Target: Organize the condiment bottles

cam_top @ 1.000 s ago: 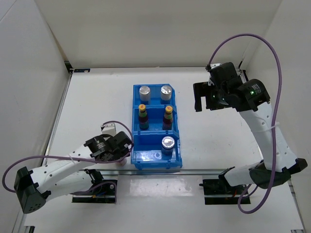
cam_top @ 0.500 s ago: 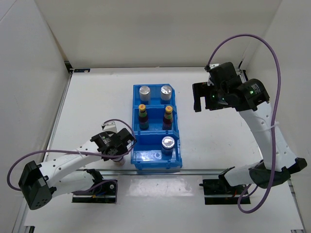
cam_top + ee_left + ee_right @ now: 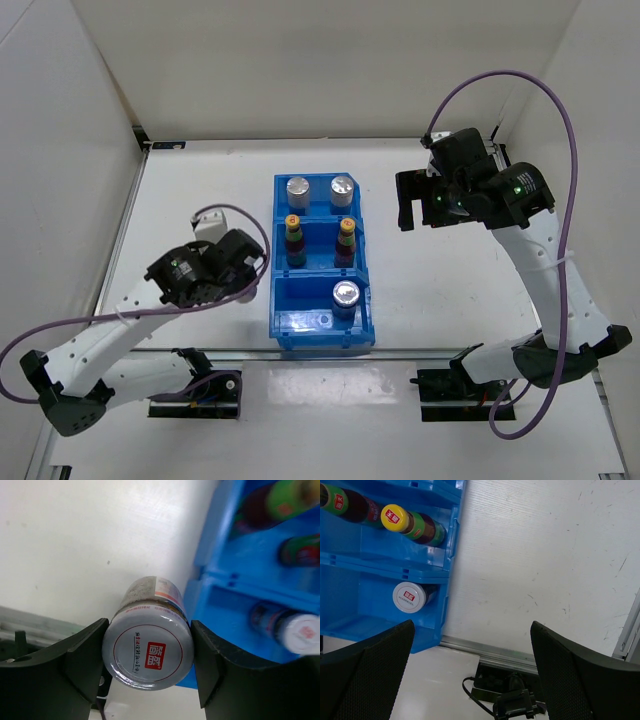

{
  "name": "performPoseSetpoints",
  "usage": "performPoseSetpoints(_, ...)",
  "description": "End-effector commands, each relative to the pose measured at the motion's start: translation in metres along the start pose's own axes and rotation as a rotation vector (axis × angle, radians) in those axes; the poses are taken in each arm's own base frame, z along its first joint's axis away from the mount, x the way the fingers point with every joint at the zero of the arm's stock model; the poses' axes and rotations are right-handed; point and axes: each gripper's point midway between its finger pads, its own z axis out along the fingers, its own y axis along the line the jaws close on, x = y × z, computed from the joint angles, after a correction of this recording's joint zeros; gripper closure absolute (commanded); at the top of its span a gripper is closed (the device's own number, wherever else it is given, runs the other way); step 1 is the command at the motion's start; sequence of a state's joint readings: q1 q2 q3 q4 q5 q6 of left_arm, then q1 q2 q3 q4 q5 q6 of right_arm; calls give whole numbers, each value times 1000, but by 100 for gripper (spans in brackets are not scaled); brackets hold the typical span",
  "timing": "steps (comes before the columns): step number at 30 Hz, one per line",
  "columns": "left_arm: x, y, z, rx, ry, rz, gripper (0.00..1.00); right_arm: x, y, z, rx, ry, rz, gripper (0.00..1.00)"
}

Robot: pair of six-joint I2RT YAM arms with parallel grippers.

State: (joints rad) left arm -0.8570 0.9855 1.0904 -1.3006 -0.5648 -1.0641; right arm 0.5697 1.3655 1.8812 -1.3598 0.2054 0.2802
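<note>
The bin's near section has free bottom space beside its only jar, so my left gripper will go over the bin's side and down into that empty space.
My left gripper (image 3: pixel 148 656) is shut on a silver-lidded condiment jar (image 3: pixel 148 652) with a red-and-white label, just left of the blue bin (image 3: pixel 235 592). In the top view the left gripper (image 3: pixel 238 268) hides that jar. The bin (image 3: pixel 322 320) holds two silver-lidded jars (image 3: pixel 298 187) in the far compartment. Two yellow-capped dark bottles (image 3: pixel 293 236) stand in the middle one. One silver-lidded jar (image 3: pixel 346 295) stands in the near one. My right gripper (image 3: pixel 410 205) hangs open and empty over bare table, right of the bin.
A metal rail (image 3: pixel 300 352) runs across the table near the front, with the arm bases in front of it. White walls close the back and sides. The right wrist view shows the bin's right wall (image 3: pixel 451 545) and the rail (image 3: pixel 510 655) below my open right gripper (image 3: pixel 472 652).
The left gripper has shut on the silver-lidded jar near the front rail. It has carried the jar away from the rail, alongside the bin's left wall. The right arm has not moved.
</note>
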Motion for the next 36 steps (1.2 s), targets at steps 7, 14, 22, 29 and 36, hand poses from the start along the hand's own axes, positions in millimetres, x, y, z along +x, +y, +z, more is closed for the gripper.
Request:
performPoseSetpoints(7, -62, -50, -44, 89, -152, 155, 89, 25, -11, -6, 40, 97, -19, 0)
performPoseSetpoints(14, -14, -117, -37, 186, -127, 306, 89, 28, -15, -4, 61, 102, -13, 0)
performPoseSetpoints(22, 36, -147, 0, 214, -87, 352, 89, 30, -4, -6, -5, 87, -5, 0)
performPoseSetpoints(29, 70, -140, 40, 218, -77, 345, 89, 46, 5, -3, -64, 123, 19, 0)
performPoseSetpoints(36, 94, -131, 65, 229, -65, 369, 71, 54, 26, -3, -197, 110, 36, 0)
